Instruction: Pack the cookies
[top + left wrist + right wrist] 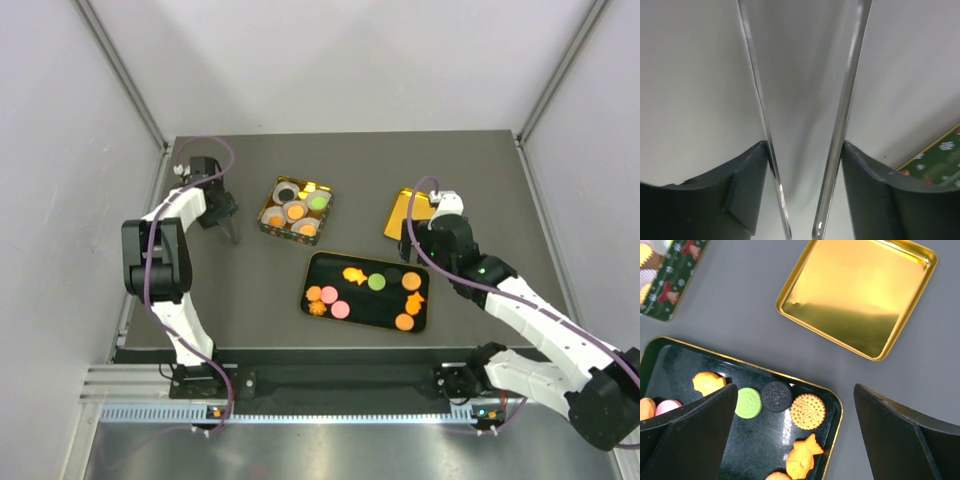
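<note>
The gold lid lies open with its rim up, so the robot next swings its right gripper outward, turns it, and lowers it onto the lid's rim farthest from the tin.
The cookies lie on a black gold-rimmed tray [385, 304]: orange fish [353, 275], green round [376, 282], orange rounds, two pink ones [335, 302]. The right wrist view shows the tray corner [836, 400] with a green [748, 402], a dark [776, 396] and an orange round cookie [808, 411] and an orange fish [804, 456]. My right gripper [795, 387] hangs open and empty above that corner [432, 240]. My left gripper [230, 230] is at the back left with metal tongs between its fingers, its view [805, 142] facing the grey table top.
A green tin [296, 210] with white paper cups, some holding orange and green pieces, stands behind the tray; its edge shows in the left wrist view [940, 160]. A gold lid [408, 213] lies upside down beside my right gripper [855, 295]. Grey walls enclose the table.
</note>
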Robot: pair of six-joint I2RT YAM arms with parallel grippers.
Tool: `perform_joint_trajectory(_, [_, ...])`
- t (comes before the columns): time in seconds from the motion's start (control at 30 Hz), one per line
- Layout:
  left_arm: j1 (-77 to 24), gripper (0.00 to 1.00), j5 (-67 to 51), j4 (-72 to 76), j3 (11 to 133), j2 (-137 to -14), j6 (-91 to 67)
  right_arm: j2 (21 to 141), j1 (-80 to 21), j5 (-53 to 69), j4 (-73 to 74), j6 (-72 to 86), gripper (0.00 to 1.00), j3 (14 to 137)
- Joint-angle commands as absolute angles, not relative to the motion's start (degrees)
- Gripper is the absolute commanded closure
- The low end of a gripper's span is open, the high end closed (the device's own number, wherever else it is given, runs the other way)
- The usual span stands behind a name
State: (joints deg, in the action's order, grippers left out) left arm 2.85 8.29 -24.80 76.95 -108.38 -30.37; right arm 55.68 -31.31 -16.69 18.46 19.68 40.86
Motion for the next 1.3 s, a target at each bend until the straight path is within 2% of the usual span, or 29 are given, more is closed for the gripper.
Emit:
perform_joint_trajectory(0.0, [2.8,0.32,8.7,-20.1,73.7,-107.5,-33.2,57.3,-30.1,-17.9,16.3,19.9,0.00,42.6])
perform_joint_trajectory(0.03, [2.7,0.23,9.0,-19.7,72.8,-107.4,-33.7,57.8,-29.9,-17.9,16.3,19.8,0.00,42.7])
perform_joint_trajectory(0.07, [2.7,0.19,8.8,-19.5,72.4,-107.1,-33.8,58.4,-29.5,-17.8,16.5,19.9,0.00,42.8])
perform_joint_trajectory(0.17, [2.7,0.11,9.0,-19.9,71.2,-105.6,-33.9,59.8,-28.3,-16.9,16.7,20.0,0.00,43.4])
perform_joint_trajectory(0.27, [2.8,0.08,9.5,-20.0,69.7,-101.7,-33.9,62.1,-25.3,-12.9,17.3,20.9,0.00,45.4])
perform_joint_trajectory(0.53, [0.7,0.09,4.2,-19.8,67.9,-85.4,-34.0,75.0,-16.4,-7.3,19.9,22.9,0.00,58.8])
perform_joint_trajectory(0.7, [-14.5,0.11,1.2,-19.5,69.0,-77.4,-31.8,88.1,-9.0,-7.5,20.9,24.3,0.00,65.2])
perform_joint_trajectory(0.83, [-23.1,0.13,-9.4,-17.3,67.2,-74.7,-31.3,94.8,-6.0,-8.3,20.5,24.5,0.04,67.5])
perform_joint_trajectory(0.97, [-29.6,0.14,-19.4,-15.6,64.9,-73.4,-29.4,101.0,-4.3,-9.0,20.7,25.8,0.11,69.7])
perform_joint_trajectory(1.27, [-33.7,0.15,-23.6,-11.5,57.6,-70.1,-30.8,106.7,-4.0,-7.8,20.3,28.4,0.24,70.8])
